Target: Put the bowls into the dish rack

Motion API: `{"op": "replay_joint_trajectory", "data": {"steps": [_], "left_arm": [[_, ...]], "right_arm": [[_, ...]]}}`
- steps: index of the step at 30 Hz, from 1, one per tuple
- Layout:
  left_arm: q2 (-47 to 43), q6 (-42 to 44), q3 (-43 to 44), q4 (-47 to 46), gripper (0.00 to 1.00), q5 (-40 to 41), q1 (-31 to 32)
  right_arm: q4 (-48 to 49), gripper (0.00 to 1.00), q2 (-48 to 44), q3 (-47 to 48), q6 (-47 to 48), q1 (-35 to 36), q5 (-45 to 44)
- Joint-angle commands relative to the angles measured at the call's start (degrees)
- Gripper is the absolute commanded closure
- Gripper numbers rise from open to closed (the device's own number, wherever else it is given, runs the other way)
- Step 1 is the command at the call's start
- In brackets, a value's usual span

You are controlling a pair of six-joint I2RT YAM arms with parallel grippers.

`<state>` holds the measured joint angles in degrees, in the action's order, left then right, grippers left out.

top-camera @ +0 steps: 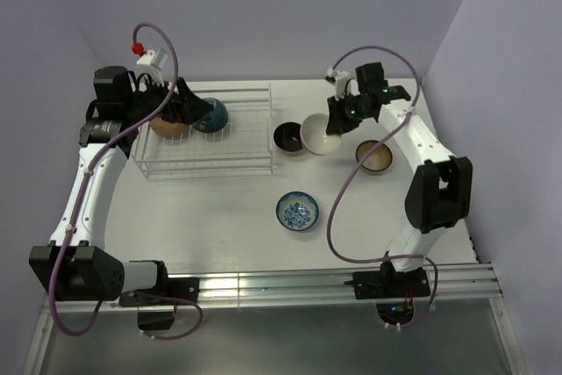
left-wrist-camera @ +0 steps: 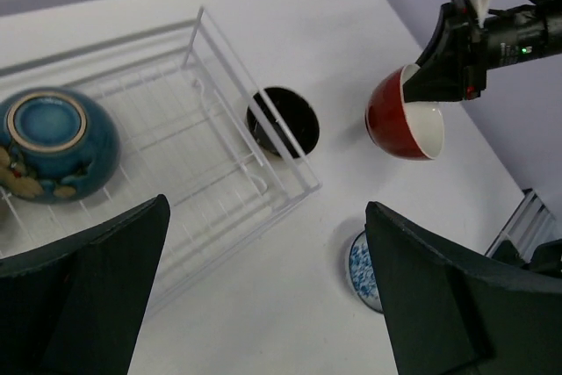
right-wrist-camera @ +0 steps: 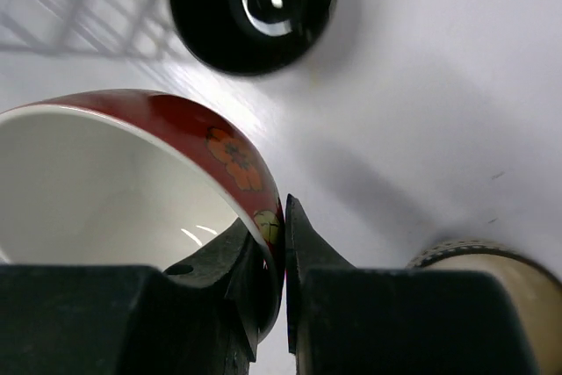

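Observation:
My left gripper should next go across the rack (top-camera: 248,169) to the right in the top view, onto the red bowl's outer side (top-camera: 304,135), because that side faces it uncovered.
The white wire dish rack (top-camera: 248,169) holds a tan-brown bowl (top-camera: 169,126) and a teal-blue bowl (top-camera: 213,117), which lies upside down in the left wrist view (left-wrist-camera: 48,142). My left gripper (top-camera: 188,104) hovers over these two, open and empty (left-wrist-camera: 266,205). My right gripper (top-camera: 339,117) is shut on the rim of the red bowl with a white inside (top-camera: 320,134), lifted and tilted right of the rack (left-wrist-camera: 404,113); the rim sits between the fingers (right-wrist-camera: 279,243). On the table lie a black bowl (top-camera: 288,136), a tan bowl (top-camera: 375,157) and a blue-and-white patterned bowl (top-camera: 298,211).
The rack's right end (left-wrist-camera: 230,52) holds no bowls. The black bowl (left-wrist-camera: 283,120) sits right against the rack's right end. Grey walls close in the table at the back and both sides. An aluminium rail (top-camera: 290,283) runs along the near edge.

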<state>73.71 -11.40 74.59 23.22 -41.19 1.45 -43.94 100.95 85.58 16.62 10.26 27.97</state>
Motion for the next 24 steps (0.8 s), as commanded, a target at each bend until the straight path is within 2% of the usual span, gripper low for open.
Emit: {"op": "replay_joint_trajectory", "data": {"steps": [1,6,11,14,19,24], "left_arm": [[0.8,-5.6,4.5,-3.5,0.01,-2.4,0.5],[2.1,-12.9,5.7,-10.9,0.01,-3.7,4.2],[5.4,-20.1,5.4,-15.9,0.01,-7.4,11.3],[5.0,-29.0,0.0,-26.3,0.00,-10.5,14.7],[4.9,-33.6,-3.3,-28.8,0.01,-5.6,22.1],[6.0,-35.8,-4.9,-30.0,0.00,-2.0,26.0]], "right_arm": [[2.1,1.00,-8.8,5.7,-3.9,-0.9,7.6],[4.4,1.00,-11.8,6.8,-6.1,-1.1,13.8],[13.2,1.00,-15.6,0.9,-12.1,-1.6,22.5],[18.0,1.00,-16.9,-2.6,-15.7,-1.6,24.7],[19.6,1.00,-16.8,-4.0,-19.2,-1.6,26.4],[21.4,1.00,-16.9,-5.8,-22.1,-1.5,26.2]]}}
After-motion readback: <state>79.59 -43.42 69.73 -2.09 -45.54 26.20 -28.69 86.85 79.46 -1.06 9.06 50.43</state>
